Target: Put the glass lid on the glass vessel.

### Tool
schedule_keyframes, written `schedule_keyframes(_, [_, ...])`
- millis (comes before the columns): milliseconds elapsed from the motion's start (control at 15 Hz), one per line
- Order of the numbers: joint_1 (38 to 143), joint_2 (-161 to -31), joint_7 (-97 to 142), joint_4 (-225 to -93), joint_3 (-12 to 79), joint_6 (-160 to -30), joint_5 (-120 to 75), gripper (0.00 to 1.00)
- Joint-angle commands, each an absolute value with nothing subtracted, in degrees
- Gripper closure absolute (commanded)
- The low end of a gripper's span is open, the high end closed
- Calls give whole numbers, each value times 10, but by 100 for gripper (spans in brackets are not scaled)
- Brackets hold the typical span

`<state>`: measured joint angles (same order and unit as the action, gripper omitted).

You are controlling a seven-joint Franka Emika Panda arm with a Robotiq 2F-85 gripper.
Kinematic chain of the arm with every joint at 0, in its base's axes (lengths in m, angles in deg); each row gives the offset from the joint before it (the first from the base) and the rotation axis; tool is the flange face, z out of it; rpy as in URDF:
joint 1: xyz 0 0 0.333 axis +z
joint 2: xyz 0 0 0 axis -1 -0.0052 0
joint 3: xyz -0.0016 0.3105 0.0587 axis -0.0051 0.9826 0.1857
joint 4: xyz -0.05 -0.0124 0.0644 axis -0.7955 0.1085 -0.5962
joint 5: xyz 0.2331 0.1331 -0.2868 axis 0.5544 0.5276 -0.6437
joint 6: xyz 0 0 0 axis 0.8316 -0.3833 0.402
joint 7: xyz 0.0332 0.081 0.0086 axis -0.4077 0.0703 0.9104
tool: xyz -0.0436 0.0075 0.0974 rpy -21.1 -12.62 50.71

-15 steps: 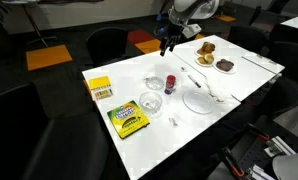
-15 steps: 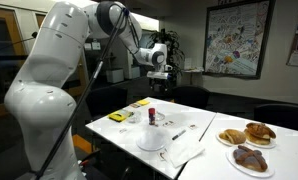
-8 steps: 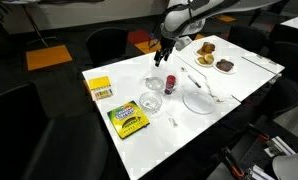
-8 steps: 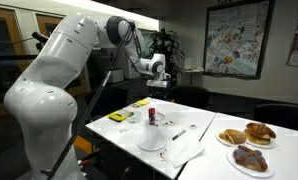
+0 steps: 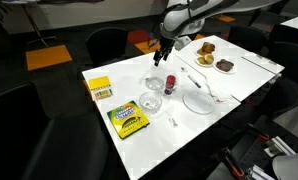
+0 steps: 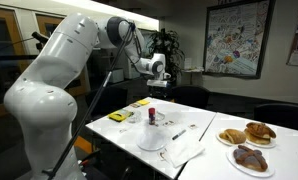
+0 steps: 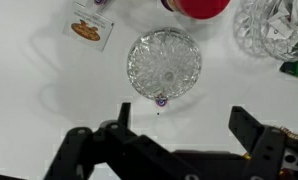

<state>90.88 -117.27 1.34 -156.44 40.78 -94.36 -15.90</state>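
I need to move my gripper down next with open fingers to the knob in the middle of the glass lid, because the lid is still below and beyond my fingers.
The glass lid is a small round patterned clear disc lying on the white table, just beyond my fingertips in the wrist view. In an exterior view it lies left of the dark-red bottle. The glass vessel is a larger cut-glass bowl, half cut off at the top right of the wrist view, and it stands nearer the table front in an exterior view. My gripper is open and empty. It hovers above the table's far side, well above the lid.
A red-capped bottle stands beside the lid. A white plate, a crayon box, a yellow box and three pastries on plates share the table. A small packet lies near the lid.
From one second ago to half a second ago the gripper came down and towards the glass pieces. It has stayed still since then. Nothing on the table moved.
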Motion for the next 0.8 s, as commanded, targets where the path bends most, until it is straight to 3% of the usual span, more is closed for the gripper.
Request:
schedule_keyframes(0, [902, -1196, 10, -1544, 421, -939, -168, 0])
schedule_keyframes(733, [901, -1293, 12, -1481, 426, -955, -169, 0])
